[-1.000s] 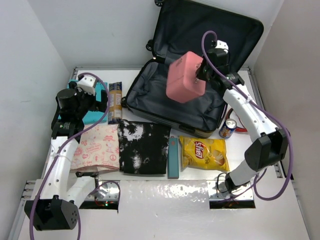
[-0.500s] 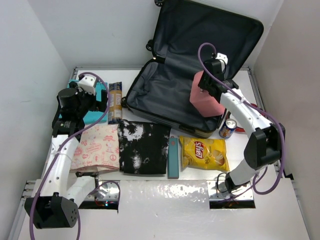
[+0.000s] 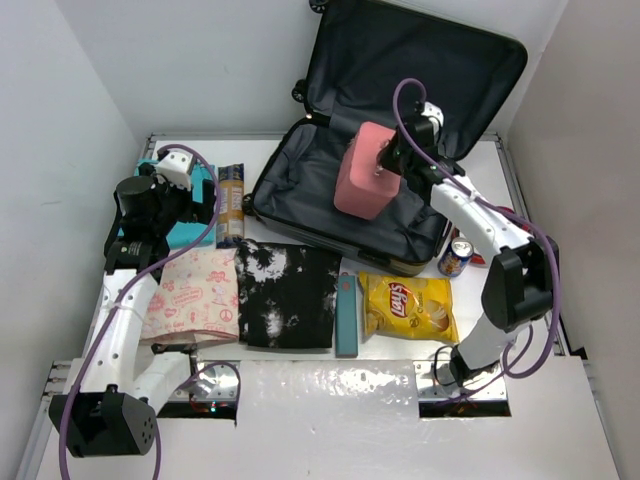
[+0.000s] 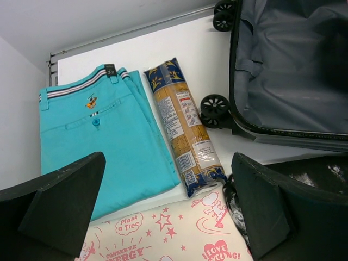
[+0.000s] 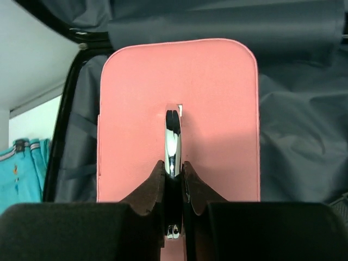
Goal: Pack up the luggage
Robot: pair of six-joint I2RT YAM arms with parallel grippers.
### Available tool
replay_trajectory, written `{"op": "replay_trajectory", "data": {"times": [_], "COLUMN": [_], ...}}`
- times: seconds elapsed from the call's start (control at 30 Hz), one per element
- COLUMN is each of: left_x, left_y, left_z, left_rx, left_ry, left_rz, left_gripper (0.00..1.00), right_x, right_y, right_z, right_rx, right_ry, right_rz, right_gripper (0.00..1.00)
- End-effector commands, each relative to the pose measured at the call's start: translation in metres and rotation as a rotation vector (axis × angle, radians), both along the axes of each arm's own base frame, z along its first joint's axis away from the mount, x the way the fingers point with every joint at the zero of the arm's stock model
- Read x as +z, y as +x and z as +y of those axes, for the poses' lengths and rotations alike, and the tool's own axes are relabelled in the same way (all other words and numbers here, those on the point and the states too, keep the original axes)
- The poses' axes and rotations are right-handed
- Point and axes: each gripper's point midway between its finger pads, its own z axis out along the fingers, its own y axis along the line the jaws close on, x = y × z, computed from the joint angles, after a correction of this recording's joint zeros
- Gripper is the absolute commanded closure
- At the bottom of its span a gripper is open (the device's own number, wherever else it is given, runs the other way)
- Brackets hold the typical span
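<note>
I need to lower the pink case with my right gripper, toward the suitcase's end by the drink can [image 5: 302,157].
The luggage [image 3: 300,215] lies open at the back, lid [image 3: 420,60] raised against the wall; its dark lining also shows in the left wrist view [image 4: 293,65] and the right wrist view [image 5: 304,136]. My right gripper [image 3: 392,160] is shut on the chrome handle [image 5: 172,136] of a pink case [image 3: 362,185], holding it over the suitcase's open half. The pink case fills the right wrist view [image 5: 217,109]. My left gripper [image 4: 171,209] is open and empty, above folded teal trousers [image 4: 103,147], a pasta packet [image 4: 182,130] and a pink-printed cloth [image 4: 163,234].
In front of the suitcase lie a black-and-white garment [image 3: 288,295], a teal slim box [image 3: 346,315], a yellow chips bag [image 3: 407,305] and a drink can [image 3: 455,257]. The pink-printed cloth [image 3: 195,295] and pasta packet [image 3: 231,205] lie left. Walls close in on both sides.
My right gripper swung the pink case down to the right side of the suitcase, then back left over its middle. The left arm has not moved.
</note>
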Motion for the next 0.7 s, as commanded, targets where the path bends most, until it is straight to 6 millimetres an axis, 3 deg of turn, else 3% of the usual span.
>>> {"op": "replay_trajectory", "data": {"times": [0.0, 0.1, 0.13, 0.23, 0.3, 0.5, 0.6, 0.67], "left_x": [0.016, 0.013, 0.012, 0.012, 0.011, 0.011, 0.010, 0.009], "left_y": [0.001, 0.000, 0.000, 0.000, 0.000, 0.000, 0.000, 0.000], "left_z": [-0.002, -0.002, -0.003, -0.005, -0.005, -0.006, -0.008, -0.009], "left_rx": [-0.003, -0.001, -0.004, -0.013, -0.013, -0.023, -0.033, -0.036], "left_ry": [-0.005, -0.009, -0.010, -0.016, -0.015, -0.014, -0.019, -0.023], "left_rz": [-0.052, -0.049, -0.049, -0.047, -0.045, -0.052, -0.050, -0.050], "left_gripper": [0.00, 0.00, 0.00, 0.00, 0.00, 0.00, 0.00, 0.01], "right_x": [0.010, -0.045, -0.072, -0.103, -0.119, -0.135, -0.138, -0.144], "right_y": [0.006, -0.008, -0.019, -0.044, -0.057, -0.088, -0.088, -0.093], "right_z": [-0.027, -0.036, -0.045, -0.065, -0.080, -0.110, -0.108, -0.107], "right_rx": [-0.131, -0.134, -0.149, -0.208, -0.248, -0.303, -0.230, -0.180], "right_ry": [0.068, 0.031, 0.017, 0.039, 0.037, -0.002, -0.068, -0.115], "right_rz": [-0.098, 0.021, 0.086, 0.137, 0.161, 0.229, 0.265, 0.325], "right_gripper": [1.00, 1.00, 1.00, 1.00, 1.00, 1.00, 1.00, 0.94]}}
